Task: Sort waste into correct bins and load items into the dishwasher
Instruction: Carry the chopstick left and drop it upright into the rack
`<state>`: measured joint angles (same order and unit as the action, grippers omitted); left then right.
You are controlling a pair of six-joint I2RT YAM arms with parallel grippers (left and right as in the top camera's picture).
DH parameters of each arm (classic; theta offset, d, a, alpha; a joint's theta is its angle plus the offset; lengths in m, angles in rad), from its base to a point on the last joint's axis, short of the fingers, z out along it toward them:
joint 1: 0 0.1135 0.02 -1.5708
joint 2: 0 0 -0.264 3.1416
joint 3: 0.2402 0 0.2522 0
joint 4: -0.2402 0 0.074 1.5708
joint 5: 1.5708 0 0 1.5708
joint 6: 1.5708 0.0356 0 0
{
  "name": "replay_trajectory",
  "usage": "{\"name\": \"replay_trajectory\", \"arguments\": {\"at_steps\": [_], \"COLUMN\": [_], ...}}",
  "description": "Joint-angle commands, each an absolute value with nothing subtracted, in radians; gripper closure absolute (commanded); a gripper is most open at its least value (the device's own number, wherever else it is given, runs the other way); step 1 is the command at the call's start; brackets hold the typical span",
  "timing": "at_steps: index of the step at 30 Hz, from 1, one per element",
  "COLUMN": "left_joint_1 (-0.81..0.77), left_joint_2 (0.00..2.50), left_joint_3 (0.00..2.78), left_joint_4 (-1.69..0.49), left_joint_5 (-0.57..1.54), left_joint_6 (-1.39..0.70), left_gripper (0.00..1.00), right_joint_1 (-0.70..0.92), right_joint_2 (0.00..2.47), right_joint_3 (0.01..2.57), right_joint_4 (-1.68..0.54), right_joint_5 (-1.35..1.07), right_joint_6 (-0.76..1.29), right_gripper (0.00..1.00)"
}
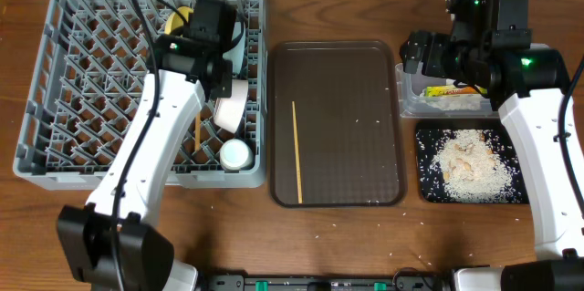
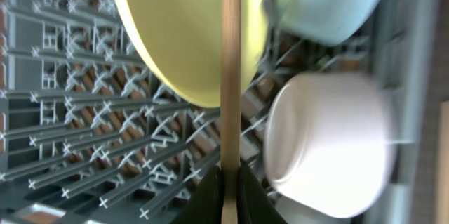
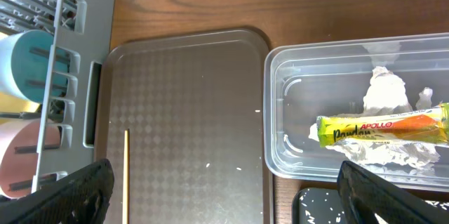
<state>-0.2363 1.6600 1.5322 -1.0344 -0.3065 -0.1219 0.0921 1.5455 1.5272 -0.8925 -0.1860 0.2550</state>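
Note:
I need to lower my left gripper and let go of the chopstick in the gap between yellow plate (image 2: pixel 175 34) and white bowl, as that open rack slot is below the gripper.
My left gripper (image 2: pixel 230 182) is shut on a wooden chopstick (image 2: pixel 231 76) and holds it over the grey dishwasher rack (image 1: pixel 91 72). The rack holds the yellow plate (image 2: pixel 175 34), light blue bowl (image 2: pixel 330 6), white bowl (image 2: pixel 330 140) and white cup (image 1: pixel 235 154). The second chopstick (image 1: pixel 297 150) lies on the brown tray (image 1: pixel 347 127). My right gripper (image 3: pixel 224 196) is open and empty, above the left end of the clear container (image 3: pixel 280 112). The green-and-yellow wrapper (image 3: pixel 382 129) lies in that container on crumpled white scraps. Rice (image 1: pixel 470 165) is heaped on the black tray (image 1: pixel 429 191).
Loose rice grains are scattered on the brown tray (image 3: pixel 189 112) and on the wooden table near the front edge (image 1: pixel 365 236). The rack's wall (image 3: pixel 77 55) stands just left of the brown tray. The black tray's corner (image 3: pixel 316 206) shows below the container.

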Motion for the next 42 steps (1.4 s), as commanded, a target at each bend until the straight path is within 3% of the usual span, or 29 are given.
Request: {"name": "replay_trajectory", "arguments": {"at_steps": [1,11,33,38,42], "left_joint_1": [-0.209,-0.192,-0.192,-0.192,-0.192], "left_joint_2": [1.666,1.666,1.666,1.667,1.666], "left_joint_3": [1.469,1.295,1.262,1.251,1.251], "left_joint_4": [-1.02,-0.912,-0.776,-0.773,-0.767], "left_joint_5": [-0.331,-0.323,-0.323,-0.323,-0.323], "left_joint_6": [-0.074,-0.075,-0.018,-0.039,-0.047], "left_gripper": [0.92,0.92,0.91,0.69,0.61], "right_joint_1": [0.099,0.099,0.099,0.099,0.099], "right_joint_2": [1.548,1.548,1.548,1.548,1.548], "right_joint_3": [1.537,1.537,1.537,1.537,1.537], "right_joint_4": [-0.891,-0.891,-0.891,-0.891,-0.891], "right_joint_5": [-0.184,-0.184,-0.184,-0.184,-0.184], "right_joint_6": [0.25,0.25,0.25,0.25,0.25], "right_gripper": [0.01,0.01,0.01,0.01,0.01]}}
